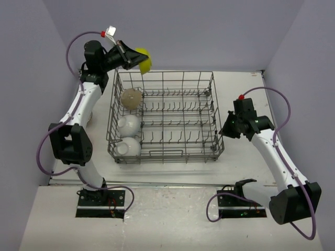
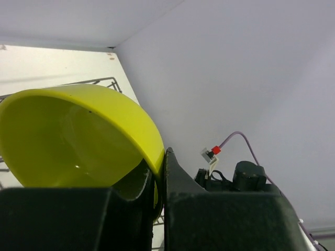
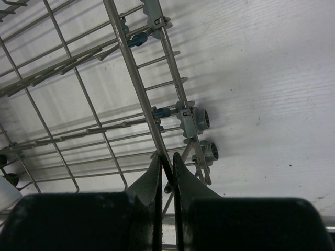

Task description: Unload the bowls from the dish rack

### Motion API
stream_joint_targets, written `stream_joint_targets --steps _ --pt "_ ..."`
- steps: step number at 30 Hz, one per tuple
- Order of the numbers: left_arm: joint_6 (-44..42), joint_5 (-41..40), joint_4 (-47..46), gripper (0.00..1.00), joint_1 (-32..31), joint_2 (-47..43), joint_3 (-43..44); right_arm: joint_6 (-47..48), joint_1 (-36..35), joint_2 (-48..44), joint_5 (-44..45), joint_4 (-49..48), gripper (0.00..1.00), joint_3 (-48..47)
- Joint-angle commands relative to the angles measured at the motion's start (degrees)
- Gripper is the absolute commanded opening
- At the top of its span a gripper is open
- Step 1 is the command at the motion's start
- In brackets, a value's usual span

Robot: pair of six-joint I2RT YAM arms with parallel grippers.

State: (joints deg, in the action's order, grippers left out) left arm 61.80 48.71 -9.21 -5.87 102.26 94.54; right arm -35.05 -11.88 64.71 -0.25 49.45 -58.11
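Observation:
The yellow bowl (image 1: 143,60) hangs clear of the rack, so next I need to move my left gripper back and down to the white bowl beside the brown-patterned bowl and release the yellow bowl inside it.
The grey wire dish rack (image 1: 209,112) stands mid-table. My left gripper (image 1: 131,58) is shut on the rim of a yellow bowl (image 1: 143,60), held in the air above the rack's far left corner; the bowl takes up the left part of the left wrist view (image 2: 78,136). A tan bowl (image 1: 131,98) and two white bowls (image 1: 128,124) (image 1: 128,147) stand on edge along the rack's left side. My right gripper (image 1: 224,130) is shut on the top wire of the rack's right wall (image 3: 141,89), near two grey rollers (image 3: 201,119).
Grey walls close in the table at the back and both sides. A brownish round object (image 1: 91,116) lies on the table behind the left arm, mostly hidden. The table's front edge runs just below the rack.

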Motion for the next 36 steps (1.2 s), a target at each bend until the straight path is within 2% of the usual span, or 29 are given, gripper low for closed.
stream_joint_targets --steps 1,6,9,14,18,24,28,36 --pt "-6.78 -5.46 9.03 0.00 2.52 -6.27 2.23 -3.63 2.47 -1.25 10.27 3.90 0.00 0.19" --pt "-12.66 -11.87 20.00 0.00 5.87 -11.20 2.05 -1.87 4.67 -1.25 9.75 4.07 0.00 -0.43" --pt "-17.14 -15.83 26.14 0.00 10.34 -13.31 3.70 -0.73 5.29 -1.08 9.13 4.07 0.00 -0.60" --pt "-26.10 -27.50 35.83 0.00 11.32 -14.89 8.81 0.68 5.55 -0.37 7.90 4.07 0.00 -0.60" --pt "-29.63 -36.56 44.00 0.00 11.32 -14.63 11.01 1.38 5.55 -0.02 6.93 4.07 0.00 -1.30" --pt "-30.78 -48.16 51.03 0.00 11.23 -15.25 5.57 2.53 5.55 0.42 6.49 4.34 0.00 -2.01" --pt "-28.95 -60.02 56.22 0.00 11.32 -16.56 2.06 3.14 5.55 0.95 6.32 4.69 0.00 -2.62" --pt "-23.83 -69.87 60.45 0.00 11.32 -24.99 -15.86 3.49 5.55 2.35 5.26 4.69 0.00 -4.82"
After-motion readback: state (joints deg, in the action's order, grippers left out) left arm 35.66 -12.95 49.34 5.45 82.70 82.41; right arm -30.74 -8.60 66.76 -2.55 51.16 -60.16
